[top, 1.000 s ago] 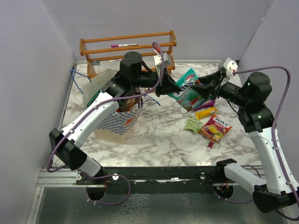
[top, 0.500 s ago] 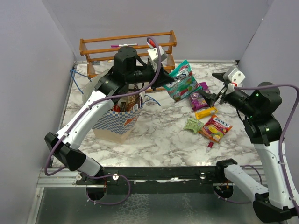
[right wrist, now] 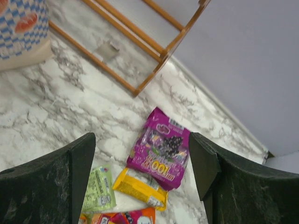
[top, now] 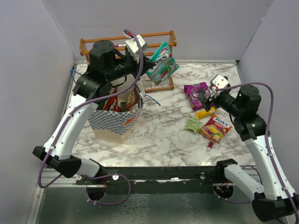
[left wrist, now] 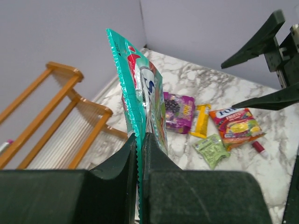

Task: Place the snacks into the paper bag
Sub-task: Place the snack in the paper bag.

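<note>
The bag's opening (top: pixel 122 98) is below and back. I next need to pull my left gripper back, tilt and lower it in there, and release the teal packet.
My left gripper (top: pixel 150 57) is shut on the edge of a teal candy packet (top: pixel 162 64), which hangs in the air in front of the wooden rack, right of the paper bag (top: pixel 114 122). In the left wrist view the packet (left wrist: pixel 140 88) stands upright out of the closed gripper (left wrist: pixel 139 140). The checkered bag stands open, with a red packet (top: pixel 110 103) and a brown one (top: pixel 132 99) inside. My right gripper (top: pixel 205 97) is open and empty above the magenta packet (top: pixel 196 90), which lies flat between the fingers (right wrist: pixel 142 140). A yellow packet (top: pixel 205 113), a light-green one (top: pixel 192 124) and a red-yellow one (top: pixel 216 127) lie nearby.
The wooden rack (top: pixel 126 46) stands along the back wall behind the bag. A small red-pink cap-like object (top: pixel 210 145) lies near the front right. Grey walls close in the table on three sides.
My right gripper has opened and drawn back to the right, over the magenta packet. The left arm has lifted the teal packet up and to the left, toward the bag.
</note>
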Robot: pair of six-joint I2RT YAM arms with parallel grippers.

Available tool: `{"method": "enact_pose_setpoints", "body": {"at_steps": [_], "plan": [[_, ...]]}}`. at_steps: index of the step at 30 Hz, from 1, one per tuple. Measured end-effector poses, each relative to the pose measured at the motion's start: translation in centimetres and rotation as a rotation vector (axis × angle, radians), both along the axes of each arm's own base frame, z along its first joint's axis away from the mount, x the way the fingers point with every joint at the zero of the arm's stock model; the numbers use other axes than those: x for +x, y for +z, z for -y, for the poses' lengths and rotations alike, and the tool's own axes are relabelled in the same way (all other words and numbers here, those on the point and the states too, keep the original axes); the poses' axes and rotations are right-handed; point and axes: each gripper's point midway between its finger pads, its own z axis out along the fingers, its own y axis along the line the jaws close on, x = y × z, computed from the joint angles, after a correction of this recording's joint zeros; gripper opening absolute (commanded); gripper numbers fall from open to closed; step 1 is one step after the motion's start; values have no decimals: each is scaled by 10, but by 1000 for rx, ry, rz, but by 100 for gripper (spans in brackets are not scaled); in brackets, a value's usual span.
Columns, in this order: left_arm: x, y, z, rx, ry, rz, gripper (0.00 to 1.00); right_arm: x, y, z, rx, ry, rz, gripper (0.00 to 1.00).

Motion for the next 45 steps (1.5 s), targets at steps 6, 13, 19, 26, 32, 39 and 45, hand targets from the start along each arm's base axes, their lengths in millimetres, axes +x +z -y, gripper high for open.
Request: {"method": "enact_pose_setpoints", "body": {"at_steps": [6,13,19,26,32,39,45], "plan": [[0,20,-43,82,138,125,0,9,-57,5,-49,-25,-94,81],[-11,27,-102,251,325,243,0,15,-97,10,-68,-61,-138,81],[-23,-7,-148,450,442,232,0,16,-109,15,-77,-89,-145,81],[-30,-83,-171,670,429,110,0,18,-110,17,-79,-101,-139,81],[-25,-155,-176,818,390,-11,0,19,-113,20,-86,-117,-137,81],[-20,-208,-182,927,378,-114,0,21,-120,21,-101,-119,-150,81],[-17,-222,-186,954,400,-129,1,23,-125,22,-110,-126,-162,81]]}}
